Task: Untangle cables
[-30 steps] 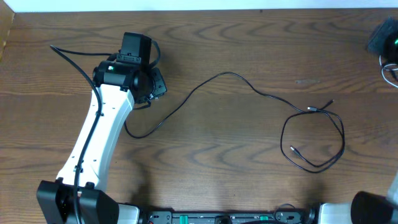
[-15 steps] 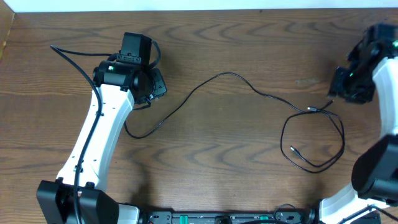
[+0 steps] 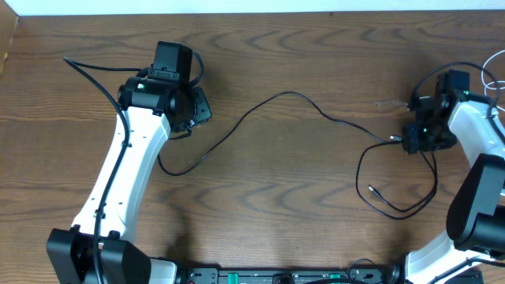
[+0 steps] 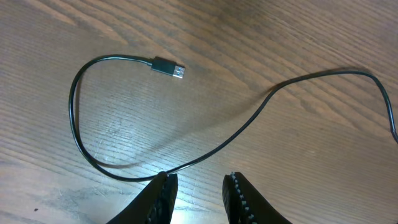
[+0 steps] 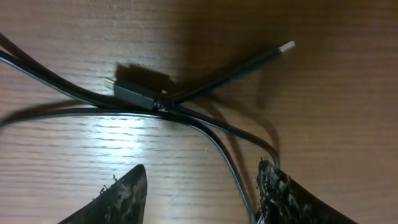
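The small plug's cable runs from the loop's crossing toward my open fingers, so my right gripper will lower onto it just behind the plug and close.
The black cable (image 3: 284, 94) lies loose across the table and ends in an open loop (image 3: 432, 185) at the right. My right gripper (image 3: 410, 140) hovers over that loop's crossing. In the right wrist view it (image 5: 202, 183) stands open above a small plug (image 5: 138, 93) and crossing strands, and one strand (image 5: 230, 168) runs between the fingers close to the right one. My left gripper (image 3: 197, 110) is at the cable's other end. In the left wrist view it (image 4: 198, 182) is open and holds nothing, with the cable (image 4: 71, 109) and its USB plug (image 4: 169, 67) lying just ahead. A thin white cord (image 3: 491, 79) shows at the right edge.
The left arm's own thicker black wire (image 3: 87, 69) trails toward the table's upper left. The right arm (image 3: 481, 150) fills the right edge. A pale wall strip (image 3: 252, 6) borders the table's far edge.
The right arm has come in from the right edge and dropped onto the loop's crossing, and its jaws have opened. The left arm and the cable have not moved.
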You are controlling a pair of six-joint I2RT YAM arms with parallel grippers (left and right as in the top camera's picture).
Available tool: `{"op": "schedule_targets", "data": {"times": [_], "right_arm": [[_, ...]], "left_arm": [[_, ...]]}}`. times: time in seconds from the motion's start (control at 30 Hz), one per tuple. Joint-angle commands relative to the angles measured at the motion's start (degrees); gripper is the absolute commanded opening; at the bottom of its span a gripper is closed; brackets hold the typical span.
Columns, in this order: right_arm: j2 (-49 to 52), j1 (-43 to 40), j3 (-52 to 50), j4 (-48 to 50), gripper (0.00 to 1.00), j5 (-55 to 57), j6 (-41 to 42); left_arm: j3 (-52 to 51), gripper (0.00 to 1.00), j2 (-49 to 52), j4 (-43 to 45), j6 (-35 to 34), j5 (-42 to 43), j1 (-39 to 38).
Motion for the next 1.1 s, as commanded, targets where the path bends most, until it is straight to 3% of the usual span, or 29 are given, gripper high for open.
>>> {"op": "schedule_targets", "data": {"times": [0.0, 1.07], "right_arm": [[-0.3, -0.4, -1.5, 3.5, 0.55, 0.9, -6.1], [2.1, -2.8, -5.0, 13.2, 0.47, -3.8, -9.6]], "left_arm": [[0.0, 0.31, 0.6, -0.3, 0.1, -0.3, -0.1], [-0.1, 0.30, 0.6, -1.4, 0.1, -0.3, -0.1]]}}
